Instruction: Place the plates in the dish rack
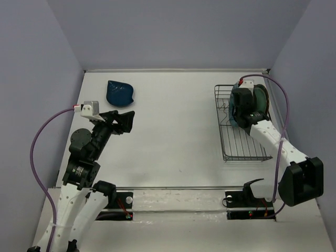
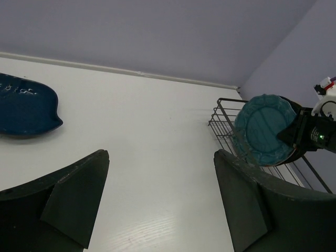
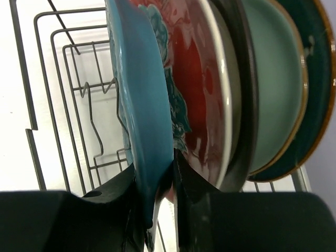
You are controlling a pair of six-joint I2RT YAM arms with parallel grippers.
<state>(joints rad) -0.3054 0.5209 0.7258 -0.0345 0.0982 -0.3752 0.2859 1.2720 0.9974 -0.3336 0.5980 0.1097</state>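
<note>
My right gripper is above the bare rack wires beside the red flowered plate (image 3: 197, 89), so it should lower the teal scalloped plate onto them and let go of the teal plate's rim.
The dish rack (image 1: 242, 143) stands at the right, with several plates on edge at its far end. My right gripper (image 1: 239, 108) (image 3: 155, 164) is shut on the rim of the teal scalloped plate (image 3: 147, 89) (image 2: 264, 128), the front one of the row. Behind it stand the red flowered plate (image 3: 197, 89), a dark-rimmed plate (image 3: 244, 89), the pale mint plate (image 3: 274, 79) and the dark teal plate (image 3: 318, 79). The navy leaf-shaped plate (image 1: 119, 93) (image 2: 23, 110) lies flat at the far left. My left gripper (image 1: 124, 122) (image 2: 161, 153) hovers open and empty, below that plate in the top view.
The near half of the rack (image 3: 52, 105) shows bare wires and tines. Grey walls close in the table on the left, far and right sides. A purple cable loops from each wrist.
</note>
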